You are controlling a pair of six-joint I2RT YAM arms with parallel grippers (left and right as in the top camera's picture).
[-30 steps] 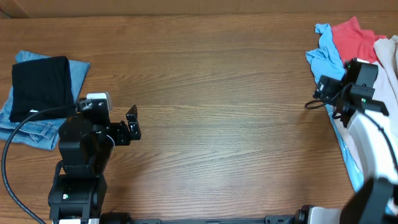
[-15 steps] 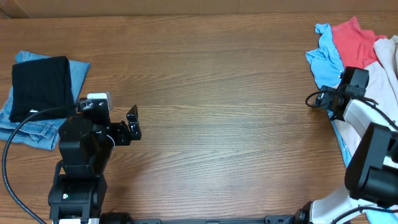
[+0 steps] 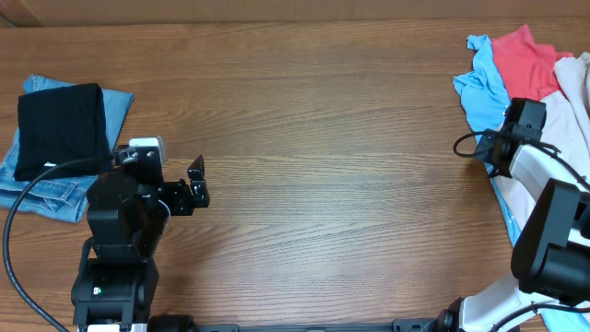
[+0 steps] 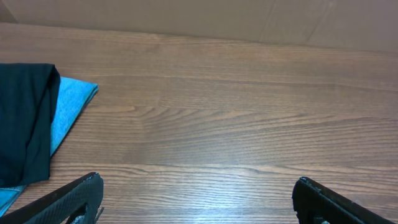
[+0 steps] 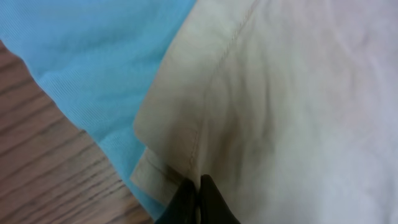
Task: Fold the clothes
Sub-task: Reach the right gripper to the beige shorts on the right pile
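Next I need to lift my right gripper over the far bare wood to release the edge of the shorts, since that wood lies outward and to its left in the overhead view.
The clothes lie piled at the table's right edge: a light-blue top [image 3: 481,88], a red top [image 3: 523,57] and beige shorts [image 3: 576,92]. My right gripper [image 5: 198,186] is down on this pile, shut on a seamed edge of the beige shorts [image 5: 280,93], which lies over the light-blue top [image 5: 93,56]. From overhead the right wrist [image 3: 516,138] covers the grip itself. My left gripper [image 3: 199,182] hovers open over bare wood at the left, its fingers wide apart with nothing between them [image 4: 198,183].
A folded black garment [image 3: 60,129] rests on folded blue denim [image 3: 37,189] at the far left, just left of my left arm. In the left wrist view the black garment [image 4: 25,118] and a blue cloth [image 4: 71,106] show at the left. A black cable [image 3: 466,148] trails from the right wrist.
My right gripper has gone from open to shut, pinching the edge of the beige shorts, and its wrist dropped onto the pile. The left arm has not moved.
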